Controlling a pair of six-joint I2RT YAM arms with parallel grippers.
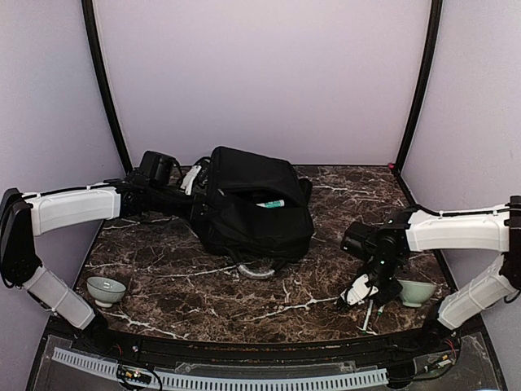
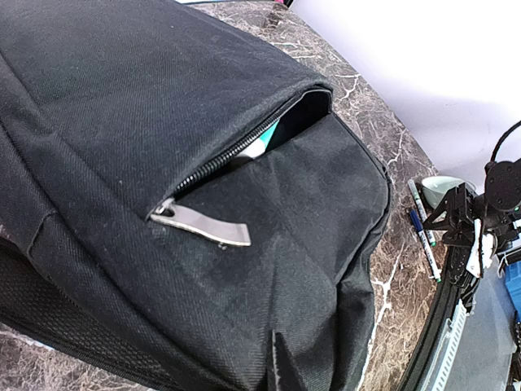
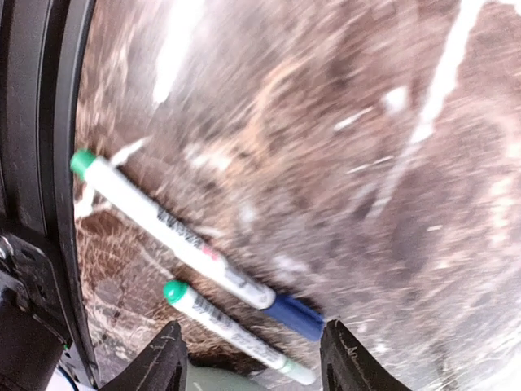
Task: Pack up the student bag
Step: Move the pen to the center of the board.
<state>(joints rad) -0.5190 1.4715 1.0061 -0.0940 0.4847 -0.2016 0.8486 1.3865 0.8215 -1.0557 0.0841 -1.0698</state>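
The robot's right gripper needs to move down onto the blue-capped marker next and close its fingers around the marker's body, since the marker lies loose on the marble table close below them.
The student bag, a big black backpack, lies at the middle of the marble table with a pocket gaping. A white and teal item pokes out of that pocket. In the left wrist view the student bag fills the picture, and its metal zipper pull lies by the pocket mouth. My left gripper is at the bag's far left edge, shut on a pinched ridge of its fabric. My right gripper hangs open just above two markers, the nearer marker lying between its fingers.
A pale green bowl stands at the near left of the table. A second bowl stands at the near right, close to the markers and the right gripper. The bag's grey handle loop lies toward the table's front.
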